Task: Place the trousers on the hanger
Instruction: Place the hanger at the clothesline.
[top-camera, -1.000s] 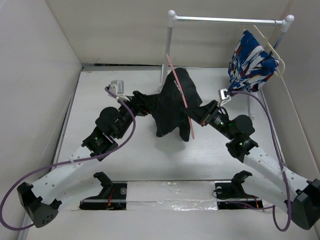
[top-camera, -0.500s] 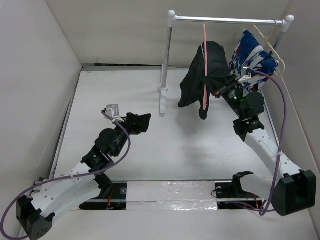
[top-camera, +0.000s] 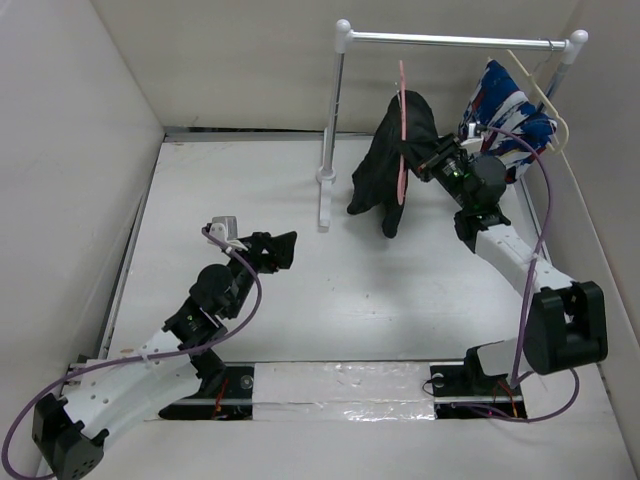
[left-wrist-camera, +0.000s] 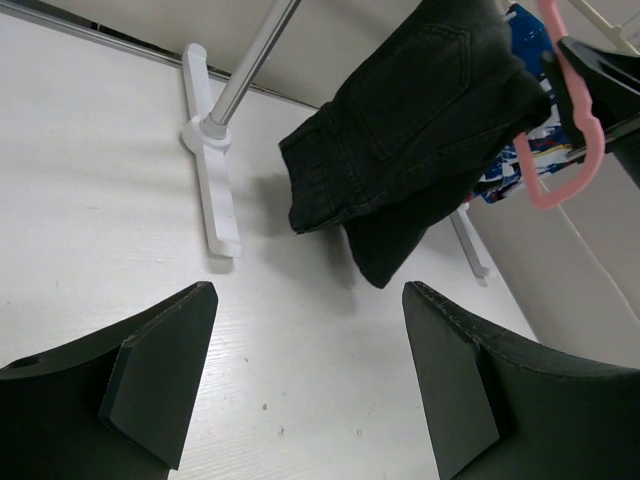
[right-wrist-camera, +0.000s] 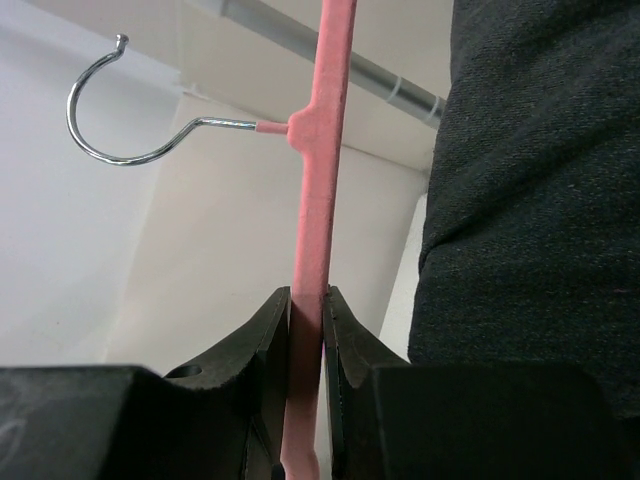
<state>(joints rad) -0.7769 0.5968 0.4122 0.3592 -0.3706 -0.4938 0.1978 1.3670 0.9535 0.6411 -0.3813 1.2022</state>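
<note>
My right gripper should move outward next, because the hanger's metal hook is still short of the rail. It should bring the hook over the rail's middle (top-camera: 432, 41) and let go of the hanger's pink bar.
The black trousers (top-camera: 385, 170) hang folded over the pink hanger (top-camera: 401, 130), held in the air just below the rail (top-camera: 450, 40). My right gripper (top-camera: 432, 160) is shut on the hanger's pink bar (right-wrist-camera: 312, 300). The hanger's metal hook (right-wrist-camera: 110, 120) is free, close to the rail but not on it. The trousers fill the right of the right wrist view (right-wrist-camera: 540, 200). My left gripper (top-camera: 285, 245) is open and empty, low over the table at the left. In its view the trousers (left-wrist-camera: 410, 130) and hanger (left-wrist-camera: 560, 160) hang ahead of it.
A white rack stands at the back, with a post (top-camera: 332, 120) and foot (left-wrist-camera: 212, 180). A blue, white and red patterned garment (top-camera: 505, 125) hangs on a cream hanger (top-camera: 545, 95) at the rail's right end. White walls enclose the table.
My right gripper has carried the hanger and trousers from mid-table up and back to the rail. My left gripper let go of the trousers and drew back to the left.
</note>
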